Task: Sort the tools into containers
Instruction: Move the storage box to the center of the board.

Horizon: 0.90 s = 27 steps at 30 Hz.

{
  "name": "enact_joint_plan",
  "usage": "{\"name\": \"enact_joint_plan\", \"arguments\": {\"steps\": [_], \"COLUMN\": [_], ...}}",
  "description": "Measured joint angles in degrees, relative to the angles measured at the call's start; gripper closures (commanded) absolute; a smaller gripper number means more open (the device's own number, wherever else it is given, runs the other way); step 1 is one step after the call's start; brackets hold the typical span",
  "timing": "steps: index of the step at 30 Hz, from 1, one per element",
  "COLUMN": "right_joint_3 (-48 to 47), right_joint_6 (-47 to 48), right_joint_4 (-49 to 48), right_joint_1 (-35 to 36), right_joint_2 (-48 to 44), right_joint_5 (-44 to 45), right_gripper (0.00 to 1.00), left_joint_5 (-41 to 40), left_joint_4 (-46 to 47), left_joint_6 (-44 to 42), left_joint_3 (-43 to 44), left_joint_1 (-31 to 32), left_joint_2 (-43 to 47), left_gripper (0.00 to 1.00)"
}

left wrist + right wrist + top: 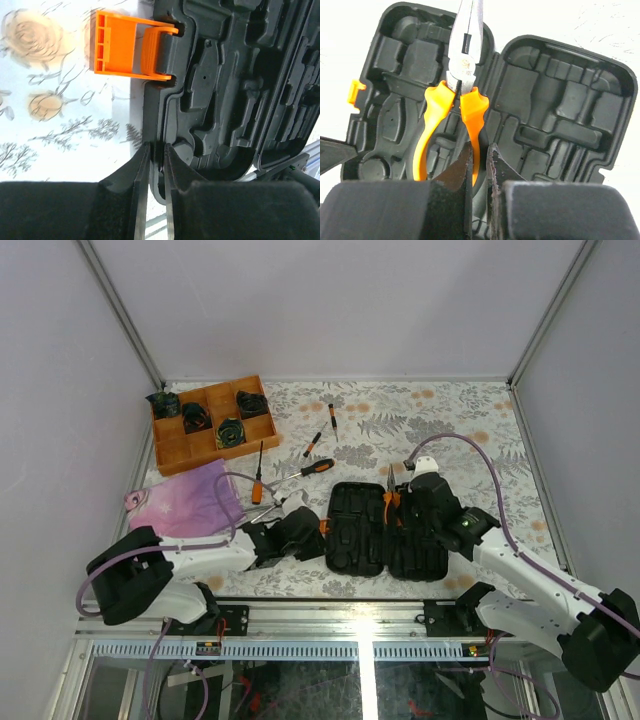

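Observation:
My right gripper shifts to the left in the top view next, then down to release the pliers (451, 107) there, since the slot (393, 120) beside the case's latch tab lies empty.
The black tool case (385, 532) lies open like a book, its moulded slots showing. My left gripper (316, 536) is shut on the left rim of the case (240, 90), a little below the orange latch tab (131, 46). My right gripper (480, 147) is shut on one handle of the orange-handled pliers (451, 107). They hang over the case's hinge (492, 85), nose pointing away. On the table beyond, two screwdrivers (316, 467) (258, 480) and two thin short drivers (312, 444) (333, 421) lie loose.
An orange-brown wooden divided tray (170, 450) holding black items stands at the back left. A pink cloth (190, 502) lies beside my left arm. Grey walls close in the patterned table (450, 420) on three sides.

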<state>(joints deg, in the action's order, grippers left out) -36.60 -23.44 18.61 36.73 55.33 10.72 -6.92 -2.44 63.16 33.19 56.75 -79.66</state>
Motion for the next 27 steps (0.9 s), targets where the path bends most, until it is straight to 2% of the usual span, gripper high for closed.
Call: {"name": "enact_joint_plan", "arguments": {"steps": [10,13,20,27], "right_joint_3": [-0.3,-0.8,-1.7,-2.8], "right_joint_6": [-0.6,-1.0,-1.4,-1.9], "right_joint_4": [0.2,0.2,0.5,0.4], "right_joint_1": [0.0,0.0,0.0,0.0], "right_joint_2": [1.2,1.4,1.7,2.0], "right_joint_5": [-1.4,-1.7,-2.9,-4.6], "right_gripper": [1.0,1.0,1.0,1.0], "left_joint_5": [-6.2,-7.0,-7.0,-7.9], "left_joint_4": [-8.0,-8.7,-7.8,-10.2], "left_joint_6": [10.8,12.3,12.0,10.8], "left_joint_3": [-6.3,-6.7,-4.3,-4.0], "left_joint_1": [1.4,1.4,2.1,2.7], "left_joint_2": [11.1,11.7,7.4,9.5], "left_gripper": [0.99,0.9,0.59,0.44]}}
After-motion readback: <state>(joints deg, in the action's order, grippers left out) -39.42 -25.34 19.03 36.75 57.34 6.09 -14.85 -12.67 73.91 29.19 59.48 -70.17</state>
